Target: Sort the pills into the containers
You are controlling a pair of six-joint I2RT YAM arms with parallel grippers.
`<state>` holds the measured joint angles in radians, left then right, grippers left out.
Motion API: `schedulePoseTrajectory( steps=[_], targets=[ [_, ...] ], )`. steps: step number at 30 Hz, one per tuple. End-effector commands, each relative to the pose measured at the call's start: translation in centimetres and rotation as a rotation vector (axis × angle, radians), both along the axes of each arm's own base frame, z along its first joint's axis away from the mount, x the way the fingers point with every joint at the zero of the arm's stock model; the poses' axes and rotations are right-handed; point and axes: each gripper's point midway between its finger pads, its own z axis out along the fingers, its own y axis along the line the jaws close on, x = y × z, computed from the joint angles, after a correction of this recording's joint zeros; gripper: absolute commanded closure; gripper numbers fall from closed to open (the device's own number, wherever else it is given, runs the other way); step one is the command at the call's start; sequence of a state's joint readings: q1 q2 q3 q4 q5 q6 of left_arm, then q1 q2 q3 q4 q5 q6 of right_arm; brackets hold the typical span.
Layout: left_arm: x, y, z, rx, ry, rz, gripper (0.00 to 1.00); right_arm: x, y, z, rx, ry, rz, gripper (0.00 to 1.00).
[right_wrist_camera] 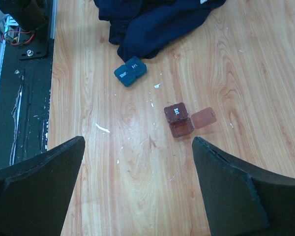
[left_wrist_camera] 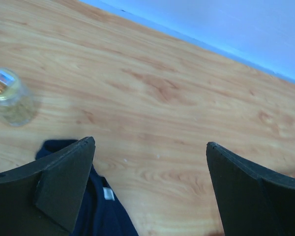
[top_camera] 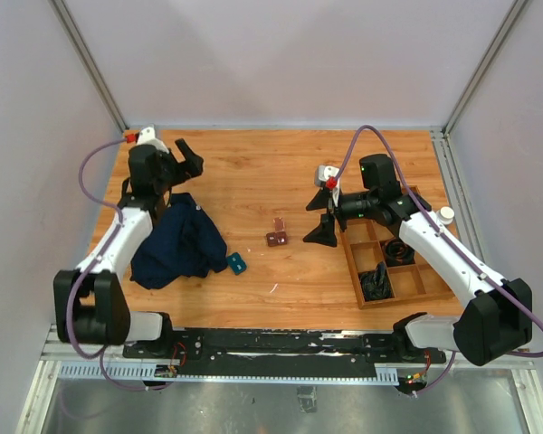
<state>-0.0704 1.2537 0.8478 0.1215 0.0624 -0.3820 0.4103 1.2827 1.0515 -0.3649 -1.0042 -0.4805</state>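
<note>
The left gripper moves to the left in the wrist view and lowers around its lidded top (left_wrist_camera: 4,85) next, since the clear round bottle stands outside my open fingers.
The small reddish-brown container (top_camera: 276,238) lies mid-table. In the right wrist view the container (right_wrist_camera: 178,120) has one lid shut with a white label and one compartment open, its clear lid (right_wrist_camera: 204,118) flipped aside. I cannot make out any pills in it. My right gripper (top_camera: 319,220) is open and empty just right of the container; in its wrist view the right gripper (right_wrist_camera: 137,142) hovers above bare wood near it. My left gripper (top_camera: 185,161) is open and empty at the far left, and its wrist view (left_wrist_camera: 150,142) shows wood below it.
A navy cloth (top_camera: 176,240) lies at left, with a teal pill box (top_camera: 236,263) beside it. A wooden divided tray (top_camera: 355,267) holding dark items stands at right. A clear round bottle (left_wrist_camera: 7,96) stands on the wood. A white sliver (right_wrist_camera: 102,128) and specks lie loose.
</note>
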Motion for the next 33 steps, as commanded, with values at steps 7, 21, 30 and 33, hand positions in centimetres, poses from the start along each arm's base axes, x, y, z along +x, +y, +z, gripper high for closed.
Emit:
schedulePoseTrajectory(
  steps=[7, 21, 30, 33],
  targets=[
    [7.8, 10.0, -3.3, 0.307, 0.421, 0.294, 0.01, -0.5, -0.2, 0.6, 0.024, -0.019, 0.025, 0.08],
    [9.8, 15.4, -7.6, 0.424, 0.524, 0.395, 0.01, -0.7, 0.1, 0.1, 0.028, 0.008, 0.04, 0.08],
    [10.2, 15.0, -10.6, 0.354, 0.573, 0.328, 0.17, -0.7, 0.1, 0.0, 0.025, 0.013, 0.038, 0.08],
    [10.2, 15.0, -11.2, 0.339, 0.581, 0.325, 0.24, -0.6, 0.1, -0.1, 0.024, 0.015, 0.038, 0.08]
  ],
)
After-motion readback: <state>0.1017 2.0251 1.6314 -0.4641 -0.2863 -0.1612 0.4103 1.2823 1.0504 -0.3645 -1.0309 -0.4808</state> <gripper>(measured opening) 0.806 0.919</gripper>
